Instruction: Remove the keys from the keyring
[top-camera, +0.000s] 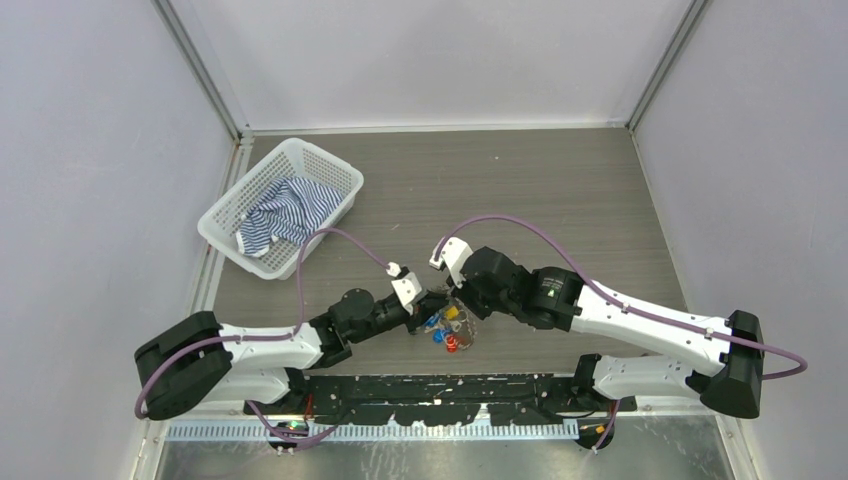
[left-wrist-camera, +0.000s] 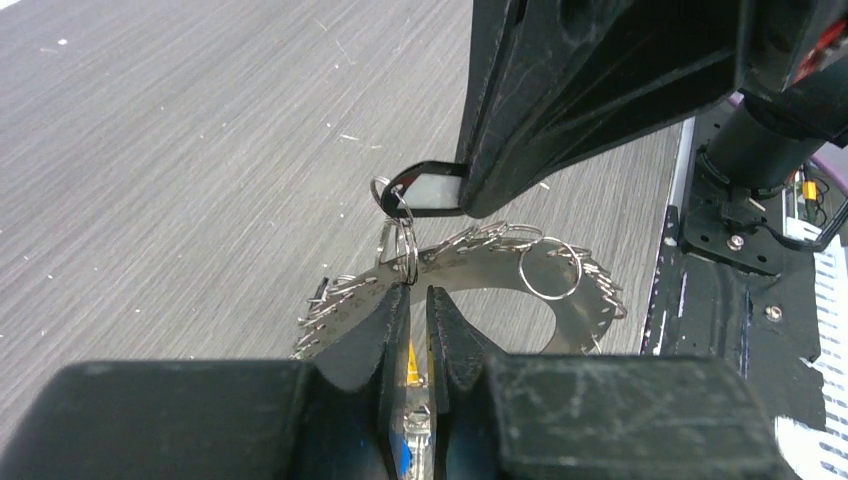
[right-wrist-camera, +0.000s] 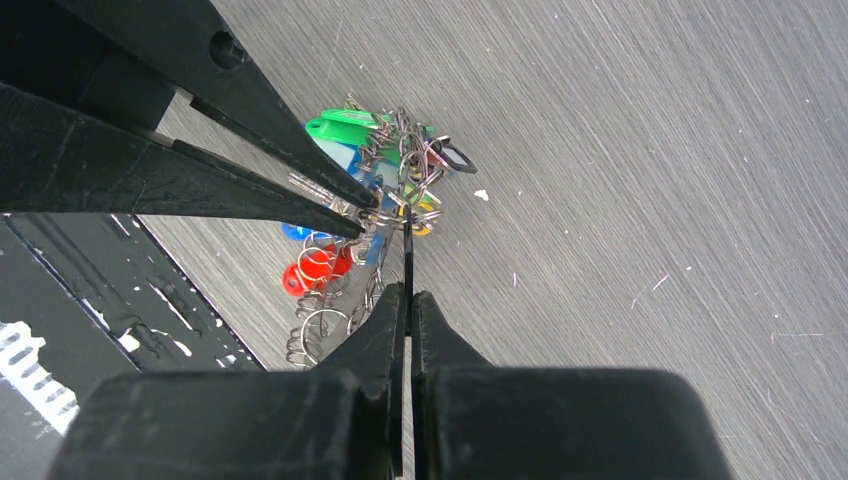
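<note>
My right gripper draws the black tag (left-wrist-camera: 428, 190) off the keyring's rim next, outward and down onto the bare tabletop, and releases it, since that spot is clear of keys.
The keyring (left-wrist-camera: 480, 268) is a flat silvery disc with an open centre and small split rings round its rim. It stands tilted near the table's front edge (top-camera: 466, 326). Keys with green (right-wrist-camera: 350, 120), red (right-wrist-camera: 310, 268) and blue tags hang bunched under it (top-camera: 445, 325). My left gripper (left-wrist-camera: 418, 292) is shut on the keyring's rim; it also shows in the top view (top-camera: 432, 305). My right gripper (right-wrist-camera: 408, 290) is shut on a black tag (left-wrist-camera: 428, 190), which is linked to the rim by a split ring (left-wrist-camera: 403, 235). The two gripper tips almost touch.
A white mesh basket (top-camera: 330, 155) holding a striped cloth (top-camera: 285, 215) stands at the back left. The black base rail (top-camera: 450, 385) runs just in front of the keys. Grey walls enclose the table on three sides.
</note>
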